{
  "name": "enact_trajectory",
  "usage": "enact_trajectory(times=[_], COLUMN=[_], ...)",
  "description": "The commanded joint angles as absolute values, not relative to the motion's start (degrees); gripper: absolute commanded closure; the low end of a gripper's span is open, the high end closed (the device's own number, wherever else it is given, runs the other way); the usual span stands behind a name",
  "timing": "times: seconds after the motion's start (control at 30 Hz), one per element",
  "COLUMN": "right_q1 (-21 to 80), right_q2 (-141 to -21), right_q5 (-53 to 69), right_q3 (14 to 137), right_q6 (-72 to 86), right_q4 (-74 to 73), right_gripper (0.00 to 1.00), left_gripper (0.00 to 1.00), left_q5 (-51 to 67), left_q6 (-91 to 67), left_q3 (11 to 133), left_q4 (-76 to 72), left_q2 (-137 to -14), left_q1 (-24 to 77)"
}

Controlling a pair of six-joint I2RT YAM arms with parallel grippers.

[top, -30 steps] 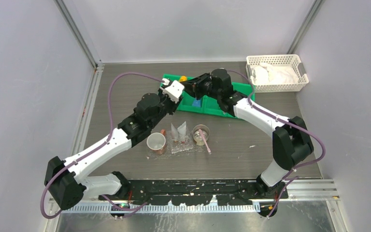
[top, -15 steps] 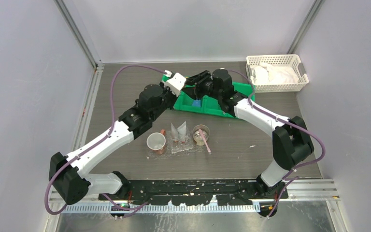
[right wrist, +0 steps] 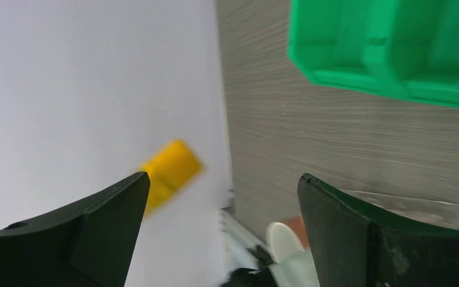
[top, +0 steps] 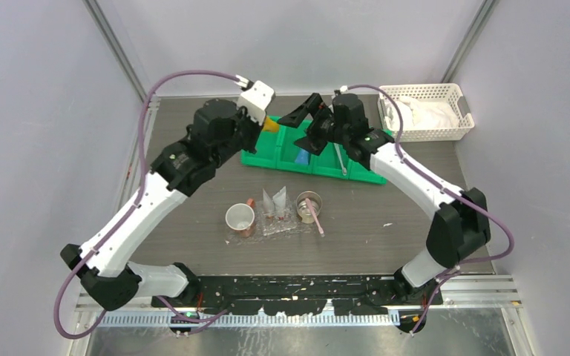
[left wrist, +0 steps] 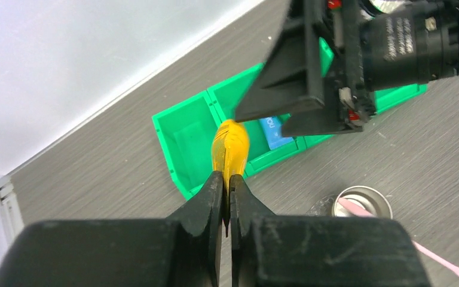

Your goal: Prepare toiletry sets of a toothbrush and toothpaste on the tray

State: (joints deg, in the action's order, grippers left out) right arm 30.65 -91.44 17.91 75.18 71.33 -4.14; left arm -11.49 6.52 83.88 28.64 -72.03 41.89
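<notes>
The near part of the see-through tray by the white cup [top: 240,219] is bare, so next my left gripper should move back and down over that spot and release the toothpaste.
My left gripper [top: 264,123] [left wrist: 227,179] hangs above the green bin's left end, shut on the flat tail of a yellow-orange toothpaste [top: 271,124] [left wrist: 230,145]. Beside it, my right gripper [top: 304,127] [right wrist: 224,197] stands wide open with nothing between its fingers; the yellow toothpaste [right wrist: 170,170] shows blurred beyond them. A blue toothpaste [top: 302,157] [left wrist: 273,131] and a grey toothbrush [top: 339,159] lie in the bin. The see-through tray [top: 291,225] carries two white toothpastes [top: 274,202] with red caps, a white cup [top: 240,219] and a metal cup [top: 308,204] holding a pink toothbrush [top: 316,220] [left wrist: 394,234].
The green four-compartment bin [top: 356,172] [left wrist: 185,137] [right wrist: 382,48] sits mid-table behind the tray. A white lattice basket [top: 423,111] with white cloth stands at the back right. Both arms arch over the bin, close to each other.
My left gripper shut on the yellow toothpaste and lifted it up and back from my right gripper. My right gripper opened wide and rose; the grey toothbrush now shows in the bin.
</notes>
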Motion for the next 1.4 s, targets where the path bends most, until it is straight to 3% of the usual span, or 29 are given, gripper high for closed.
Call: enact_trajectory(times=[0.0, 0.23, 0.43, 0.77, 1.13, 1.37], right_q1=[30.3, 30.24, 30.16, 30.2, 29.86, 29.15], right_q2=[-81.99, -73.68, -72.5, -72.38, -71.61, -72.04], right_q5=[6.71, -13.91, -16.08, -14.67, -13.29, -11.56], right_q3=[81.27, 78.72, 76.54, 73.24, 67.45, 64.23], right_q6=[48.53, 35.73, 33.34, 33.05, 33.8, 34.52], right_q4=[-24.41, -33.54, -33.85, -32.32, -29.19, -26.64], right_gripper=[0.0, 0.0, 0.0, 0.0, 0.0, 0.0], left_gripper=[0.99, 0.99, 0.99, 0.99, 0.99, 0.99], left_q5=[-14.54, -10.71, -4.72, -5.27, -8.31, -7.67], left_q6=[0.73, -8.57, -14.19, -18.5, -14.99, -11.38], left_q3=[98.47, 114.39, 117.88, 116.33, 89.76, 79.65], left_q4=[46.67, 68.58, 78.25, 85.83, 64.95, 51.63], left_q2=[-72.68, -77.44, -79.04, -76.76, -67.39, -64.54], left_q1=[41.83, 42.37, 44.72, 52.96, 58.48, 59.18])
